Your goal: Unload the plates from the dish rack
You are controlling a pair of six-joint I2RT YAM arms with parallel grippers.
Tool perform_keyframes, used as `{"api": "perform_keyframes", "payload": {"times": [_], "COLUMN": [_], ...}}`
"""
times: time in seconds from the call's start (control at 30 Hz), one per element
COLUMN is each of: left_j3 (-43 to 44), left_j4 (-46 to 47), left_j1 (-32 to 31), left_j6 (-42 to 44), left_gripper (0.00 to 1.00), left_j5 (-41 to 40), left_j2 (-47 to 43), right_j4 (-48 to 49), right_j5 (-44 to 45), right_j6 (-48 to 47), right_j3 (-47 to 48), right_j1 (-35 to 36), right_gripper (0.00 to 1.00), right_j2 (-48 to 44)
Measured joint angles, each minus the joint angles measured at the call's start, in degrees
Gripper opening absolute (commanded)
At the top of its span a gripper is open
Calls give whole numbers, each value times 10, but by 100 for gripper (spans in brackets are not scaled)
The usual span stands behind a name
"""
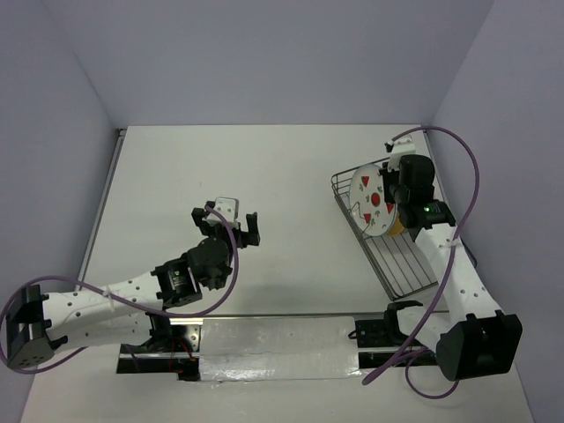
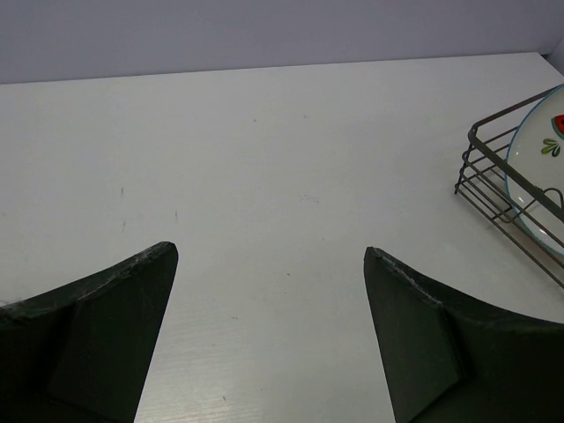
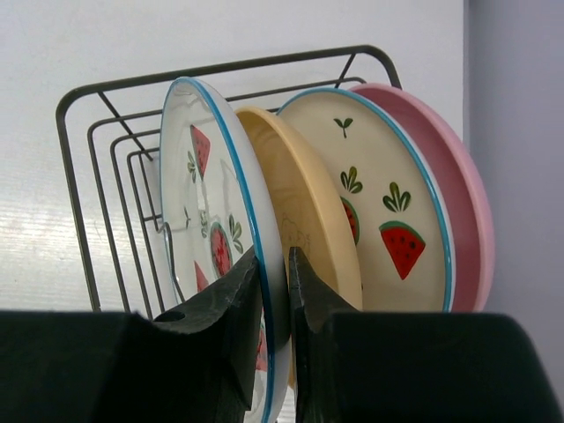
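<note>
The right gripper lifts the front white plate next, crosses left in the top view to the bare tabletop beside the rack, lowers and releases it.
The dark wire dish rack holds plates standing on edge: a white plate with red fruit marks in front, a yellow-orange plate behind it, another white fruit-marked plate, and a pink plate at the back. My right gripper is shut on the rim of the front white plate, one finger on each face. In the top view the rack is at the right, with my right gripper over it. My left gripper is open and empty above the table's middle.
In the left wrist view my left gripper is over bare white table, with the rack's corner and the front plate at the right edge. Purple walls enclose the table; the right wall is close behind the rack.
</note>
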Motion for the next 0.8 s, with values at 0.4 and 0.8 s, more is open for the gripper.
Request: {"api": "perform_keyframes", "payload": {"times": [0.4, 0.8], "left_j3": [0, 3], "left_j4": [-2, -9], "left_j1": [0, 0], "left_j6": [0, -2], "left_gripper": [99, 99], "left_j5": [-5, -12], "left_j2": [15, 8], "right_j4": [3, -18], "right_j5": [8, 26], "right_j6": [-17, 10], "right_j3": [41, 163], "right_j1": [0, 0], "right_gripper": [0, 0], "right_j2": [-6, -6]}}
